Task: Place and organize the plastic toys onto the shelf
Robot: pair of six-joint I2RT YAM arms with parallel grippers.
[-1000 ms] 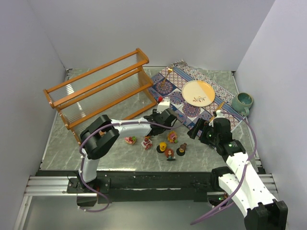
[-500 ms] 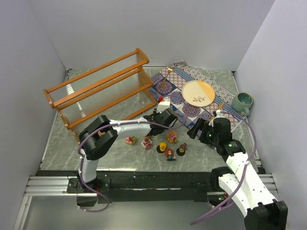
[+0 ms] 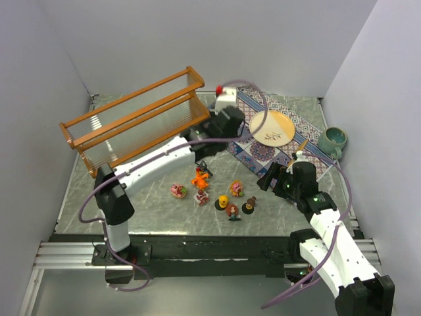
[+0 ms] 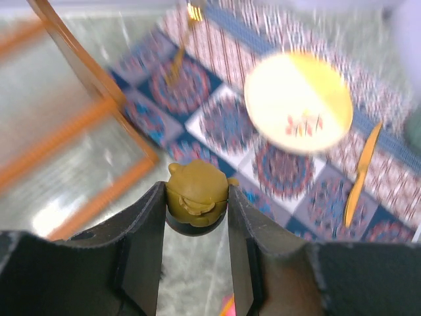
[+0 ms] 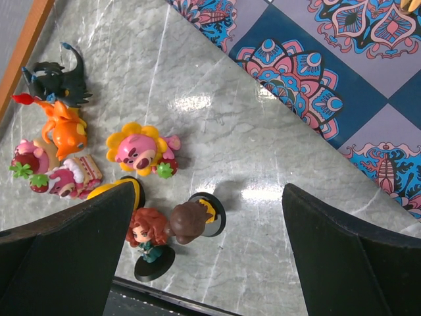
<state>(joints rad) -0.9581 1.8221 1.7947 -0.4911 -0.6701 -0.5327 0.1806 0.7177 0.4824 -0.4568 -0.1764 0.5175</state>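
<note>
My left gripper moves outward and to the left in the top view next, over the shelf's top level, and releases there, since that level stands empty.
My left gripper (image 3: 222, 129) is raised beside the right end of the shelf (image 3: 138, 122) and is shut on a mustard-coloured figurine (image 4: 196, 194) with a round black base, which sits between the fingertips. The shelf's orange rail (image 4: 74, 62) shows at the left of the left wrist view. The other plastic toys stand on the marble: an orange one (image 5: 66, 128), a black spiky one (image 5: 62, 79), a pink flower bear (image 5: 138, 150), a red-haired doll (image 5: 148, 237) and a brown-haired doll (image 5: 191, 220). My right gripper (image 5: 210, 243) hangs open above the dolls, holding nothing.
A patterned blue mat (image 3: 253, 146) lies at the back right with a cream plate (image 3: 272, 128), a fork (image 4: 184, 33) and a knife (image 4: 362, 171) on it. A teal mug (image 3: 332, 140) stands at the right wall. Grey walls close in three sides.
My left arm has risen from the table among the toys toward the shelf's right end, with the figurine in its jaws. That uncovers the orange and black toys. The right arm has stayed put.
</note>
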